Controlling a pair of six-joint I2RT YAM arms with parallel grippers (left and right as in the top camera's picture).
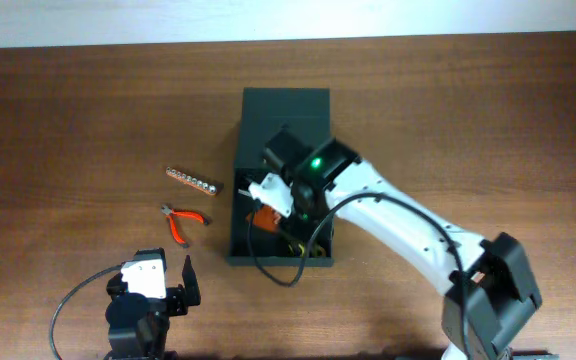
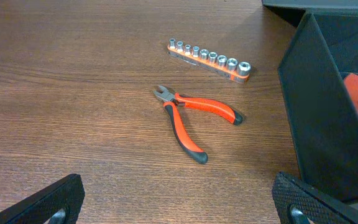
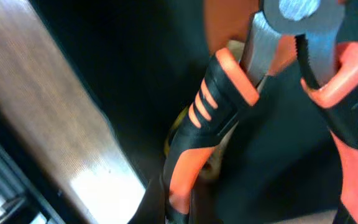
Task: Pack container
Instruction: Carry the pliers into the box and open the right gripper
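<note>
The pliers (image 3: 222, 87) still hang above the container's bottom. I need to move my right gripper deeper into the container next, toward its bottom beside the yellow thing, and release them.
The container (image 1: 283, 105) is a dark, open box at the table's middle; its near wall shows in the left wrist view (image 2: 319, 124). My right gripper (image 1: 271, 212) reaches down inside it. In the right wrist view the right gripper (image 3: 185, 208) is shut on one handle of a large pair of orange-and-black pliers (image 3: 222, 87), whose steel head points up the frame. Another thing in the box shows as an orange patch from overhead (image 1: 265, 216). My left gripper (image 1: 158, 280) is open and empty over bare table at the front left; it also shows in the left wrist view (image 2: 179, 205).
Small red-handled cutters (image 1: 183, 222) lie left of the box, also seen in the left wrist view (image 2: 191, 118). A rail of sockets (image 1: 193, 180) lies behind them, also in the left wrist view (image 2: 210, 59). Something yellow (image 3: 173, 130) lies in the box. A black cable (image 1: 288, 270) hangs by the front wall.
</note>
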